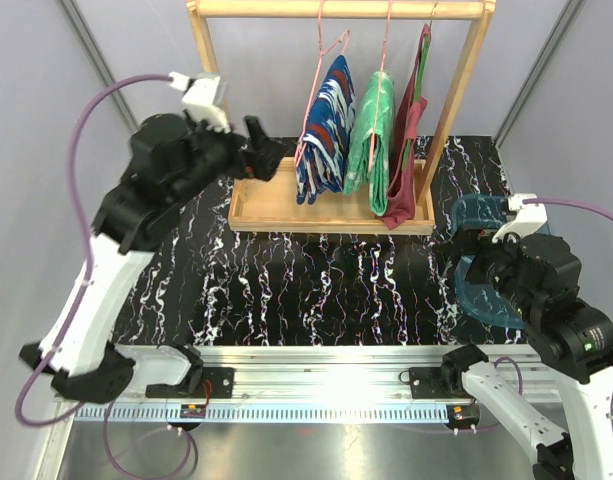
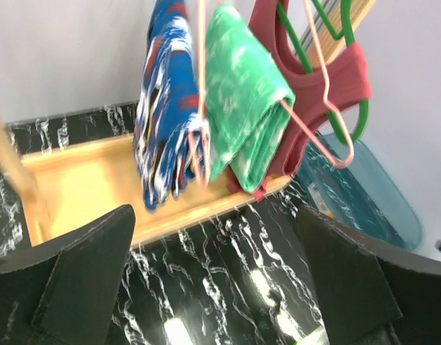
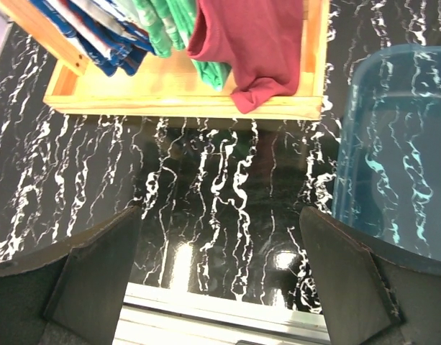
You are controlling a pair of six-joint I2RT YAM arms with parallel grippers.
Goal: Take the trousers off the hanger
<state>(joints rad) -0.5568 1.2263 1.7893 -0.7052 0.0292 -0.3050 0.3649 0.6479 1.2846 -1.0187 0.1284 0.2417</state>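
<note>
Bare bar shows beside the blue trousers at the pink hanger's near end (image 1: 299,152) (image 2: 203,147). My left gripper should reach outward, lowering as it goes, and to the right in the top view onto it next.
The dark blue trousers (image 1: 324,130) with white and red streaks hang folded over a pink hanger (image 1: 322,60) on the wooden rack. The bright green trousers (image 1: 376,130) hang beside them on another pink hanger. In the left wrist view the blue pair (image 2: 165,108) and the green pair (image 2: 242,90) hang ahead of my jaws. My left gripper (image 1: 264,150) is open and empty, raised just left of the blue pair. My right gripper (image 1: 456,255) is open and empty, low at the right; its wrist view shows the hems of the blue (image 3: 91,29) and green (image 3: 170,25) pairs.
A maroon sleeveless top (image 1: 411,130) hangs rightmost on a green hanger (image 2: 349,79). The rack's wooden base tray (image 1: 286,210) sits under the clothes, with uprights at each side. A teal translucent bin (image 1: 478,215) lies at the right by my right arm.
</note>
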